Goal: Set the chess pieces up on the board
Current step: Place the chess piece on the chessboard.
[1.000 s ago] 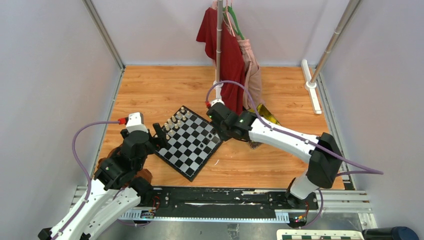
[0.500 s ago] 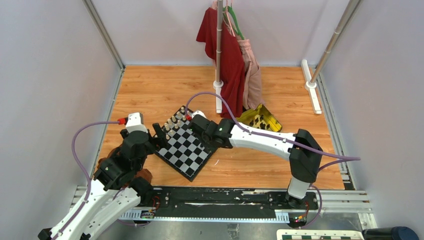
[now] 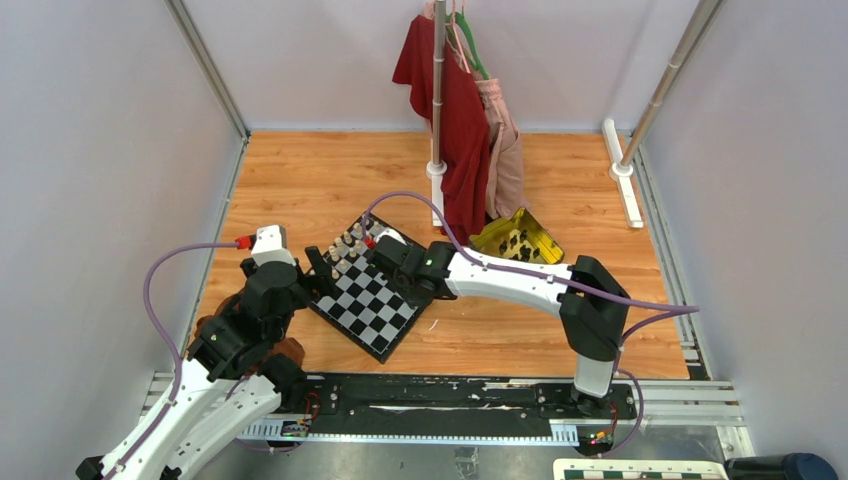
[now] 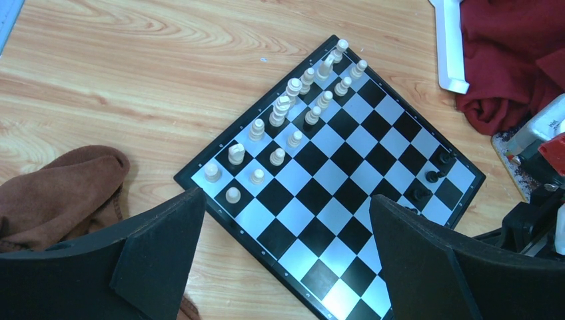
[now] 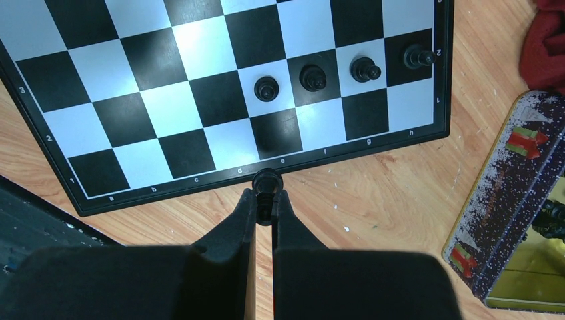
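I will move my right gripper over the board's edge, lower it there and let go of the black piece, because the dark square by the letter e (image 5: pixel 276 133) is empty.
The board (image 3: pixel 385 310) lies turned like a diamond between the arms. Several cream chess pieces (image 4: pixel 280 113) stand in two rows along its far-left edge. Several black pieces (image 5: pixel 312 77) stand in a line near the opposite edge. My right gripper (image 5: pixel 265 197) is shut on a black piece (image 5: pixel 268 180), held over the board's (image 5: pixel 153 63) lettered edge, near e. In the top view, the right gripper (image 3: pixel 385 255) hangs over the board's right side. My left gripper (image 4: pixel 286 200) is open and empty over the board's (image 4: pixel 346 160) near-left edge.
A gold tray (image 3: pixel 517 238) holding more black pieces sits right of the board, its patterned wall (image 5: pixel 506 200) close to my right gripper. A brown cloth (image 4: pixel 66 187) lies left of the board. Red and pink garments (image 3: pixel 445 100) hang on a rack behind, with white rack feet (image 4: pixel 450 47).
The right arm has swung left from the tray side to over the board, its gripper staying shut. The left arm has not moved.
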You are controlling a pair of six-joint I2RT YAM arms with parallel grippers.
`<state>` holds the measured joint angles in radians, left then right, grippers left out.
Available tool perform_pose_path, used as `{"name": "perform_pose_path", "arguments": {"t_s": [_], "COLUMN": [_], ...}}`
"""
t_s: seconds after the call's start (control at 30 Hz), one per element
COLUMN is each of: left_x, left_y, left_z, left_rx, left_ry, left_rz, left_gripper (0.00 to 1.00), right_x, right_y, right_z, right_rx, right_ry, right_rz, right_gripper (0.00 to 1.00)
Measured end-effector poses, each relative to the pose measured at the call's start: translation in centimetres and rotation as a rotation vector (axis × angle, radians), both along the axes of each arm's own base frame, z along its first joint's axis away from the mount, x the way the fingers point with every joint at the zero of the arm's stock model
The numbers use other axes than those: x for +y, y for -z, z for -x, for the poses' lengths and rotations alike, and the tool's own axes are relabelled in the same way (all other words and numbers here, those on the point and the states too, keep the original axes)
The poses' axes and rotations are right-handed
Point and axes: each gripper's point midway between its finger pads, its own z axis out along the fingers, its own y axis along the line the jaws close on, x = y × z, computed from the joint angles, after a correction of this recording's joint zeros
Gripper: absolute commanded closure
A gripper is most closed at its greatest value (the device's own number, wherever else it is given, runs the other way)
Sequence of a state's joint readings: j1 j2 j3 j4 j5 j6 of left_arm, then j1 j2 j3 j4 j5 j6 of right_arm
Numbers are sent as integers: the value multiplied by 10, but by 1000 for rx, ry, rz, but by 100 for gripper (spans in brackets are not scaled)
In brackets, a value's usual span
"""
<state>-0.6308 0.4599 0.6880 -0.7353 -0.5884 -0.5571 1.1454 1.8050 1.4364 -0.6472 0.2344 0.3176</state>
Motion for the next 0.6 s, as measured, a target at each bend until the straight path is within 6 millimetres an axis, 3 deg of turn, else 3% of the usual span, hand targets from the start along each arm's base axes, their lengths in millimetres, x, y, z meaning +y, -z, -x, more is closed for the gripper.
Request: {"name": "perform_pose_path", "arguments": {"t_s": [0.6], "left_x": [0], "left_y": [0], "left_z": [0], "left_rx": [0], "left_ry": [0], "left_rz": [0], "left_gripper": [0], "right_x": [8], "right_y": [14], "right_z": [-1], "right_rx": [21], "right_ry": [-12], "right_rz": [3], "right_gripper": [100]}}
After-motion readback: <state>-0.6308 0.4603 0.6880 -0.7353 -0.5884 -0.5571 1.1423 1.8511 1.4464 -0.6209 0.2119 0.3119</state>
